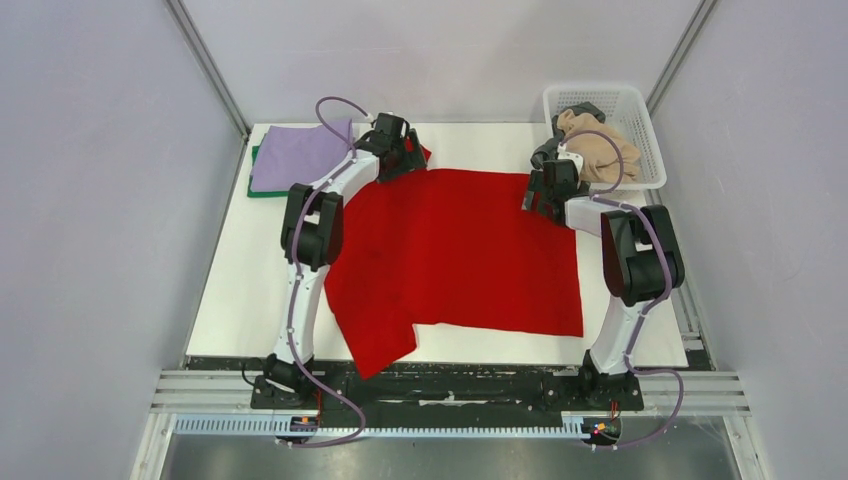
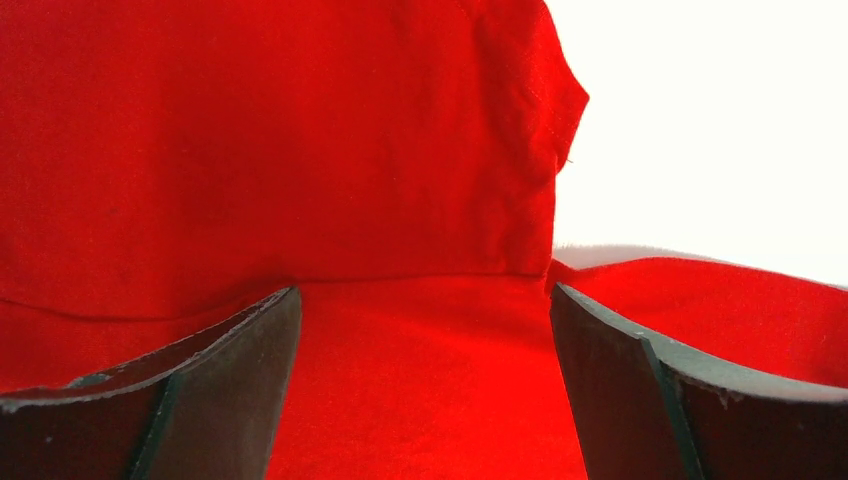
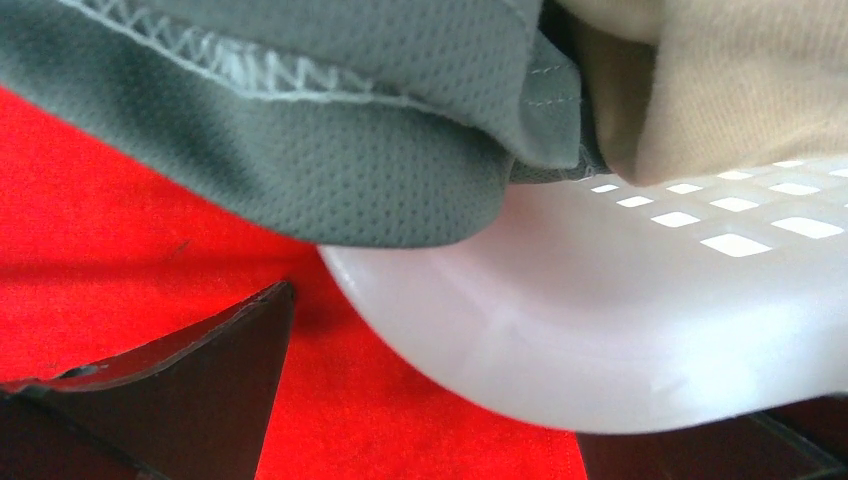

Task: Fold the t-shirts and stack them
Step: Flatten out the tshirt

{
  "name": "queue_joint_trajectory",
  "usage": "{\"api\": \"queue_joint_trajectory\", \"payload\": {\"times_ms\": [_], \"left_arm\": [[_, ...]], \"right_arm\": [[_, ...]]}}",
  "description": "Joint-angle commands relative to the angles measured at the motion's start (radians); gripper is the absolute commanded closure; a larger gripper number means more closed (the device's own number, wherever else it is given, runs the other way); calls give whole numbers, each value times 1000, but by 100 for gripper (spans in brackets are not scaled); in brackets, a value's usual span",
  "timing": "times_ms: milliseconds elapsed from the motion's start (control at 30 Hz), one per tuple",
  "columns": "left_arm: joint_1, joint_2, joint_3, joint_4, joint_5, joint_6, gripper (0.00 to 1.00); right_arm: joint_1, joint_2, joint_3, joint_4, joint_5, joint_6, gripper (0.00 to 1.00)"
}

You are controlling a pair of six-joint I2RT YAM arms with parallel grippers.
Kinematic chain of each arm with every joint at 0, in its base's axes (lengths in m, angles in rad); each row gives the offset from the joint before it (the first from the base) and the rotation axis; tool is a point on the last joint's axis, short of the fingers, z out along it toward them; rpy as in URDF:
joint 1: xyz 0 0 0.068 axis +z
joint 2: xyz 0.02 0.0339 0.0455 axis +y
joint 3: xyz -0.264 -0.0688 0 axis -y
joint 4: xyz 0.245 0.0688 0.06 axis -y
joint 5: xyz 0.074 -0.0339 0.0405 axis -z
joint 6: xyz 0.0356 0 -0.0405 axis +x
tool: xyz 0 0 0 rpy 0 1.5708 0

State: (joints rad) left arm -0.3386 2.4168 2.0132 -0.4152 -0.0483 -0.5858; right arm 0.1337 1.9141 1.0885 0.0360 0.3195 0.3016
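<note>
The near sleeve hangs past the table's near edge, so my left gripper comes back across the red t-shirt (image 1: 450,250) to the tip of the near sleeve (image 1: 367,371) next.
The bright red t-shirt (image 1: 450,250) lies spread flat in the middle of the table, one sleeve hanging towards the near edge. The pale lilac t-shirt (image 1: 300,152) lies folded at the far left on top of the green t-shirt (image 1: 256,186), of which only an edge shows. My left gripper (image 1: 405,163) is open at the red shirt's far left corner; in the left wrist view (image 2: 425,385) its jaws stand wide apart with red cloth (image 2: 300,150) between them. My right gripper (image 1: 537,200) is open at the shirt's far right corner, over red cloth (image 3: 120,230).
A white lattice basket (image 1: 643,120) stands at the far right with beige cloth (image 1: 600,150) and grey cloth in it. In the right wrist view its rounded corner (image 3: 560,330) is right in front of my fingers, with grey mesh cloth (image 3: 300,130) hanging over it.
</note>
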Motion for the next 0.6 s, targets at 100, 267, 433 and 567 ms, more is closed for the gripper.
{"api": "queue_joint_trajectory", "payload": {"times_ms": [100,267,433,567], "left_arm": [[9,-188,-81,-68,10,53,0],[3,-434,-306,-68,6,41,0],[-52,-711,-655,-72,-15,-41,0],[-171,-931,-896,-148,-126,-109,0]], "right_arm": [[17,-130,-43,124,-296,-120,2],[82,-237,-169,152,-327,-126,2],[137,-341,-276,153,-310,-115,2],[145,-441,-367,156,-295,-100,2]]}}
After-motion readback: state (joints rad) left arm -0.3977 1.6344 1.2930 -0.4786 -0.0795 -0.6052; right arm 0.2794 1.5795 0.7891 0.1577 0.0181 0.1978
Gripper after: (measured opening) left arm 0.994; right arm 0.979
